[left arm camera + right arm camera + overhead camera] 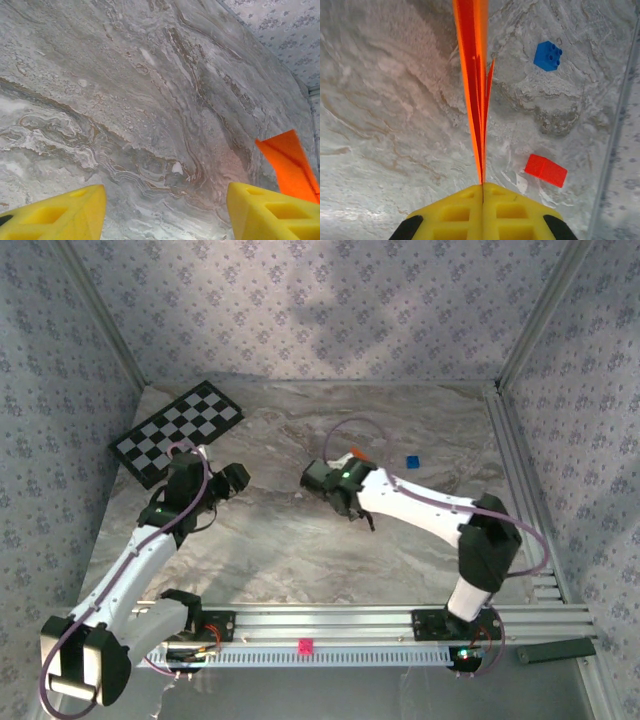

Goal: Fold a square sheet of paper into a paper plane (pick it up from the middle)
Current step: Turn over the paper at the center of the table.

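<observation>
I will next move the folded paper down with my right gripper to the bare marble beneath it and release it there, since the sheet is still held above the table.
My right gripper (482, 192) is shut on the bright orange sheet of paper (476, 75), which is folded into slim layers. The paper stands edge-on and runs straight out from the closed yellow fingertips, above the marble table. In the top view a small orange tip of the paper (357, 453) pokes out beyond the right gripper (350, 464) near the table's middle. My left gripper (238, 480) hangs to the left of it, apart. Its yellow fingers (60, 215) stand wide open over bare marble with nothing between them, and the orange paper (289, 162) lies off to their right.
A blue brick (548, 56) and a small red cube (546, 170) lie on the table to the right of the held paper. The blue brick (411, 461) is also in the top view. A black-and-white checkerboard (178, 430) lies at the back left. An aluminium rail (520, 470) borders the right side.
</observation>
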{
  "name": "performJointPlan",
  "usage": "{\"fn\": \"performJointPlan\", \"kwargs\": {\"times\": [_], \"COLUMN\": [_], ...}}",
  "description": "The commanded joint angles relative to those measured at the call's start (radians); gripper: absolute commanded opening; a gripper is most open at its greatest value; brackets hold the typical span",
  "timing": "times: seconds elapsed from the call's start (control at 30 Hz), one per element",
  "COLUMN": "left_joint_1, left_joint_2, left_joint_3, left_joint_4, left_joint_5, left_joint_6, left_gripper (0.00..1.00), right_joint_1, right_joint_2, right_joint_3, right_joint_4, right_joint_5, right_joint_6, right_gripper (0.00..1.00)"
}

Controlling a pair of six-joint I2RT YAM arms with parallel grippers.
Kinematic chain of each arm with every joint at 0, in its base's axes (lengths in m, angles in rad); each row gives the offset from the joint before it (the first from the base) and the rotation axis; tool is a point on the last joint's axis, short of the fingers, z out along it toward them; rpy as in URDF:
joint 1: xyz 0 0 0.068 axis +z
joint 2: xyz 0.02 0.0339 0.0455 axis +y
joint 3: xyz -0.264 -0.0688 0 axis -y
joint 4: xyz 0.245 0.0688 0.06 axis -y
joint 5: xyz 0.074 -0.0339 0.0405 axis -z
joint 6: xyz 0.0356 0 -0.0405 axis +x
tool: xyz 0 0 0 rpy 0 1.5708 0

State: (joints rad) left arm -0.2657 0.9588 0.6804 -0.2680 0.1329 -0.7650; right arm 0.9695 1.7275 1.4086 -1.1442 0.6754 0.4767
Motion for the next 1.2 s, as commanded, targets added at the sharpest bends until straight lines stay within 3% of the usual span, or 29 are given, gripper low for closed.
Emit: {"fn": "performJointPlan", "kwargs": {"times": [0.0,0.27,0.4,0.47,0.67,0.77,0.9,1.17], "left_joint_1": [0.018,0.075,0.100,0.107,0.112,0.111,0.112,0.078], "left_joint_2": [0.011,0.005,0.003,0.006,0.032,0.068,0.144,0.247], "left_joint_3": [0.020,0.037,0.033,0.037,0.045,0.057,0.074,0.092], "left_joint_4": [-0.004,-0.067,-0.068,-0.068,-0.045,-0.024,0.011,0.035], "left_joint_5": [-0.020,0.026,0.065,0.083,0.156,0.213,0.314,0.391], "left_joint_6": [-0.017,-0.015,-0.008,0.000,0.023,0.026,0.018,0.007], "left_gripper": [0.65,0.65,0.65,0.66,0.67,0.66,0.63,0.56], "right_joint_1": [0.052,0.142,0.148,0.145,0.063,-0.031,-0.193,-0.290], "right_joint_2": [0.072,0.150,0.166,0.149,-0.018,-0.114,-0.188,-0.122], "right_joint_3": [0.047,0.038,0.048,0.037,-0.135,-0.285,-0.473,-0.556], "right_joint_4": [-0.074,0.102,0.146,0.189,0.438,0.600,0.835,0.971], "right_joint_5": [0.056,-0.223,-0.312,-0.361,-0.516,-0.609,-0.841,-0.970], "right_joint_6": [-0.023,-0.092,-0.051,-0.032,0.076,0.142,0.223,0.289], "right_gripper": [0.03,0.10,0.19,0.28,0.35,0.33,0.22,0.14]}}
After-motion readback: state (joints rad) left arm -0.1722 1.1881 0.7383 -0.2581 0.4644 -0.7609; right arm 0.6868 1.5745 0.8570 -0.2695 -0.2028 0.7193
